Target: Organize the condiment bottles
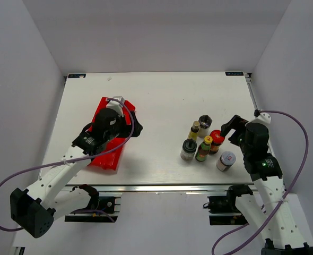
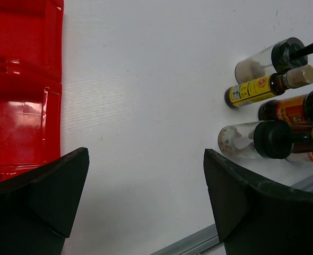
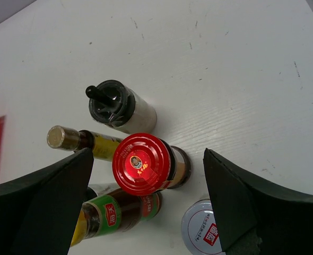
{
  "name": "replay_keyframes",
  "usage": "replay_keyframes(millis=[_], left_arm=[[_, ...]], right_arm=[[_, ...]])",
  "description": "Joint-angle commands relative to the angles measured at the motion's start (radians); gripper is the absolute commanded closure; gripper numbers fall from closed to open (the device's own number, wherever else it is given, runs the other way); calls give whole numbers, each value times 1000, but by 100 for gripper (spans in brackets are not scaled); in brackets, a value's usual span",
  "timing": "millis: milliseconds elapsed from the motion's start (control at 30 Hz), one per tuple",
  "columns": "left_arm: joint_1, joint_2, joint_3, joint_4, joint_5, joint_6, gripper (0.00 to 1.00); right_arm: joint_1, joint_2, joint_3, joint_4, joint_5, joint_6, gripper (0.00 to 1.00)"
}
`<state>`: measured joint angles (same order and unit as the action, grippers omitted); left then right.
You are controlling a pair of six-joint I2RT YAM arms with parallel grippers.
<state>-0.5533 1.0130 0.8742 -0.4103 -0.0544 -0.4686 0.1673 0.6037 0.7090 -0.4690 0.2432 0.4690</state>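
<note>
The left gripper moves to the right in the top view and down around the black-capped jar point(image 1: 188, 150) next, since the jar's tray-facing side is clear of bottles.
Six condiment bottles stand in a cluster at the table's right. They are a black-capped shaker point(image 1: 205, 125), a brownish-capped yellow-label bottle point(image 1: 194, 130), a red-capped jar point(image 1: 216, 141), a black-capped jar point(image 1: 188, 150), a yellow-capped green-label bottle point(image 1: 203, 149) and a white-capped jar point(image 1: 226, 160). My right gripper point(image 1: 230, 130) is open and empty, just right of the red-capped jar. In the right wrist view it point(image 3: 147, 178) hovers over that jar point(image 3: 143, 163). My left gripper point(image 1: 135, 127) is open and empty at the red tray's right edge, far from the bottles.
The red divided tray point(image 1: 106, 159) lies at the left under my left arm, and it also shows in the left wrist view point(image 2: 18, 85). The table's metal front rail point(image 1: 162, 187) runs just below the bottles. Walls close in the table's sides.
</note>
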Motion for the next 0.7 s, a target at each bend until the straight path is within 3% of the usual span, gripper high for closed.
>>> replay_keyframes(millis=[0, 133, 233, 433, 667], left_arm=[[-5, 4, -6, 21, 48, 30, 2], [-36, -22, -33, 64, 45, 53, 2], [-94, 4, -31, 93, 28, 76, 2], [-359, 142, -72, 258, -140, 211, 2], [-477, 416, -1, 471, -50, 318, 2]], right_arm=[[-2, -10, 18, 27, 16, 10, 11], [-3, -27, -8, 64, 7, -1, 11], [-2, -32, -19, 31, 92, 25, 11], [-3, -25, 7, -31, 160, 69, 11], [-2, 2, 3, -42, 87, 68, 11]])
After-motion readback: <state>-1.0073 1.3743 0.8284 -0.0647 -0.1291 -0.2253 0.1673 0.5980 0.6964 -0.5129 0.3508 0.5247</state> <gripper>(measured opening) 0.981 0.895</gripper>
